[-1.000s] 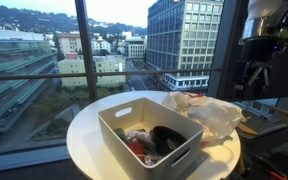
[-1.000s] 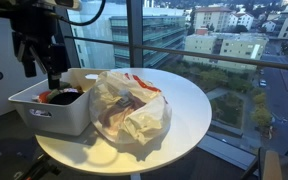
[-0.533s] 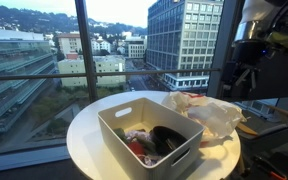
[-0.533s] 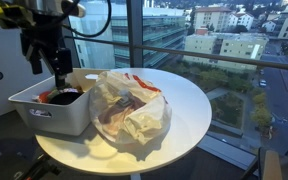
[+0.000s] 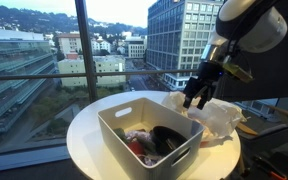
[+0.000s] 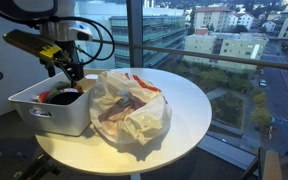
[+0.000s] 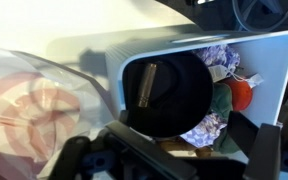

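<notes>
My gripper needs to move away from the bag next and down onto the item's rim beside the green cloth, as the black bowl-shaped item lies open-side up inside the bin (image 5: 118, 143).
A white plastic bin (image 5: 118, 143) stands on a round white table in both exterior views (image 6: 52, 120). It holds a black hat-like item (image 7: 166, 90), a red item (image 7: 243, 93), green cloth (image 7: 224, 108) and patterned cloth (image 7: 206, 127). My gripper (image 5: 192, 99) hangs just above the bin's far end, beside a crumpled plastic bag (image 5: 216, 114). It also shows above the bin in an exterior view (image 6: 72, 73). In the wrist view the gripper (image 7: 189, 155) is open and empty, with its jaws apart over the bin's contents.
The plastic bag (image 6: 129, 105) with red print lies on the table (image 6: 189, 100) right next to the bin, and shows in the wrist view (image 7: 34, 110). Large windows stand behind the table. The table edge (image 5: 79, 140) drops off close to the bin.
The arm has moved in from the side over the bin's end near the bag. The bin and bag have not moved.
</notes>
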`<state>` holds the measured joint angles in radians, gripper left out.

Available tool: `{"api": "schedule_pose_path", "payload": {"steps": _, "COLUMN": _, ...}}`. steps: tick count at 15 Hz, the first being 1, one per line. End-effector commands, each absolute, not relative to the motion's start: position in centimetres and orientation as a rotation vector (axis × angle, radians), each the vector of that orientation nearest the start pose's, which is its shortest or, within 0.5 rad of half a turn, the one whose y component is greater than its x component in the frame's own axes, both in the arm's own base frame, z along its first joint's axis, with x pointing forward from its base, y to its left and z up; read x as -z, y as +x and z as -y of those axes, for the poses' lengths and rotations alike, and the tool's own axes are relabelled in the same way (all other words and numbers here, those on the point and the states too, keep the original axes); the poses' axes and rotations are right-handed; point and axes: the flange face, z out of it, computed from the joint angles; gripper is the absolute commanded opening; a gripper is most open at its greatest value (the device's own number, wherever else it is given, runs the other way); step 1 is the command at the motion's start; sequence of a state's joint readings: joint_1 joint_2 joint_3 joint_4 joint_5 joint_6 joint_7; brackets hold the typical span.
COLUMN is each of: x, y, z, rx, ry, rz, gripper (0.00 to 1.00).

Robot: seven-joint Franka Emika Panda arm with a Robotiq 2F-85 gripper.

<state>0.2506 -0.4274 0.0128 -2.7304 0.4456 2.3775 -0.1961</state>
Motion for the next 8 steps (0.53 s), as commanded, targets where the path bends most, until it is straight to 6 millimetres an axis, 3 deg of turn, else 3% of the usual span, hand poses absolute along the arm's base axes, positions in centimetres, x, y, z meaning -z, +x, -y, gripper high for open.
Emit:
{"api": "schedule_pose_path", "payload": {"steps": 1, "x": -35.0, "y": 40.0, "z": -13.4, "rx": 0.112, "ry": -2.788, "rz": 0.385, "gripper": 1.0}}
{"api": "schedule_pose_path", "payload": {"steps": 5, "x": -35.0, "y": 42.6, "z": -16.2, "rx": 0.15, "ry": -2.775, "rz": 0.516, "gripper": 1.0}}
{"api": "schedule_pose_path", "payload": {"steps": 8, "x": -33.8, "y": 43.4, "z": -19.0, "rx": 0.142, "ry": -2.742, "rz": 0.578, "gripper": 1.0}}
